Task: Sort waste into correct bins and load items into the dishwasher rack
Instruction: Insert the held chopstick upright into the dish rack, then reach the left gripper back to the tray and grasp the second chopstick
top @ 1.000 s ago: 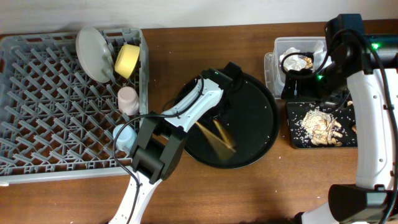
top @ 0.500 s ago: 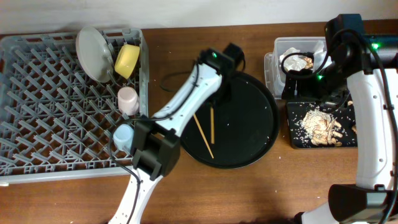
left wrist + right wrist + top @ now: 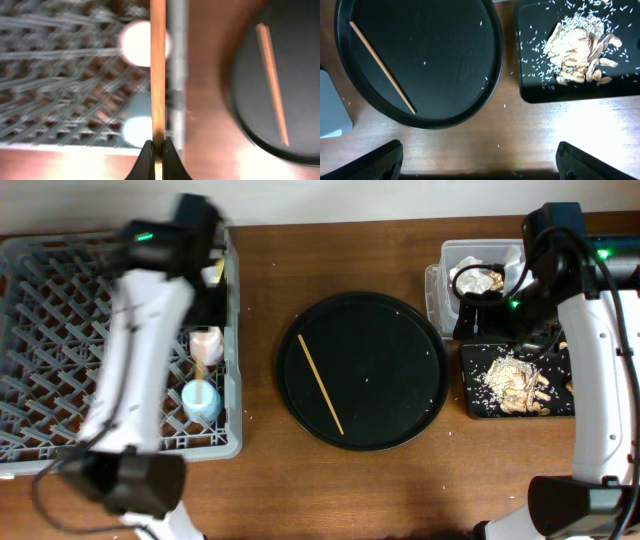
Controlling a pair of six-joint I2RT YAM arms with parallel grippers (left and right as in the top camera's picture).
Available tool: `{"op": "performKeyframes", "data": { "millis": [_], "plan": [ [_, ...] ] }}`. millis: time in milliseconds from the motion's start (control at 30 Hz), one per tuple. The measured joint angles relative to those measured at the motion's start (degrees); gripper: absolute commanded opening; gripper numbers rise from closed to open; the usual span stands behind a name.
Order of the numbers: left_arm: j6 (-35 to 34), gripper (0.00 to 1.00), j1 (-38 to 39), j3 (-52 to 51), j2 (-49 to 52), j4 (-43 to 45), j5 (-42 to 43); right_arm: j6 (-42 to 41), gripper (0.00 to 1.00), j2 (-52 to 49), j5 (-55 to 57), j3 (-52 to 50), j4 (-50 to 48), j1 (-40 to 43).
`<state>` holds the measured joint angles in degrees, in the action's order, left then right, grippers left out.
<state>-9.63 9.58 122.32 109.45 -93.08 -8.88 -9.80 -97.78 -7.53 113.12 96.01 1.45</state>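
Note:
I will next move my left gripper down and to the left in the overhead view, over the rack's wires beside the cups. I will let go of the chopstick there, where slots are empty.
My left gripper (image 3: 158,155) is shut on a thin wooden chopstick (image 3: 158,70) and holds it over the right edge of the grey dishwasher rack (image 3: 60,350), near the pink cup (image 3: 207,340) and the blue cup (image 3: 203,400). In the overhead view the left arm (image 3: 212,300) is blurred and hides most of the plate and the yellow bowl. The second chopstick (image 3: 322,385) lies on the round black serving tray (image 3: 420,330). My right gripper (image 3: 480,165) is open and empty, high above the table between the round tray and the bins.
A clear tub (image 3: 480,265) with crumpled paper stands at the back right. In front of it a shallow black tray (image 3: 470,400) holds beige food scraps (image 3: 515,380) and rice grains. Bare wooden table lies along the front edge.
My left gripper has lifted one chopstick off the round tray and swung left over the rack. One chopstick stays on the tray. The right arm has not moved.

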Motion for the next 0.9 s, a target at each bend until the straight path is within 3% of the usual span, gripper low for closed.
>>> {"op": "performKeyframes", "data": {
  "millis": [167, 233, 400, 667, 700, 733, 767, 800, 900],
  "plan": [
    [10.1, 0.0, -15.5, -7.98, -1.09, 16.13, -2.32, 0.02, 0.98, 0.0, 0.0, 0.0, -0.35, 0.0],
    [11.69, 0.0, -18.34, -11.26, -0.42, 18.99, -2.32, -0.02, 0.98, 0.0, -0.02, -0.02, -0.37, 0.0],
    [15.34, 0.0, -19.12, -16.28, 2.12, 24.11, -2.29, -0.04, 0.98, 0.0, -0.02, -0.02, -1.05, 0.0],
    [16.09, 0.0, -18.64, -16.85, 6.99, 24.98, 1.55, -0.04, 0.99, 0.0, -0.02, -0.02, -0.76, 0.0],
    [16.09, 0.08, -18.6, -16.87, 7.26, 24.98, 2.29, -0.02, 0.98, 0.0, -0.02, -0.02, -0.68, 0.0],
    [16.09, 0.21, -18.6, -16.87, 7.3, 24.98, 2.78, -0.02, 0.99, 0.0, -0.02, -0.02, -0.59, 0.0],
    [16.41, 0.5, -18.6, -16.87, 7.3, 24.98, 3.08, -0.04, 0.98, 0.0, -0.02, -0.02, -0.44, 0.0],
    [16.09, 0.7, -18.6, -16.87, 7.3, 24.98, 3.37, -0.02, 0.98, 0.0, -0.02, -0.02, -0.22, 0.0],
    [15.91, 0.72, -18.6, -16.9, 7.3, 24.83, 3.82, -0.02, 0.98, 0.0, -0.02, -0.02, -0.2, 0.0]
  ]
}}
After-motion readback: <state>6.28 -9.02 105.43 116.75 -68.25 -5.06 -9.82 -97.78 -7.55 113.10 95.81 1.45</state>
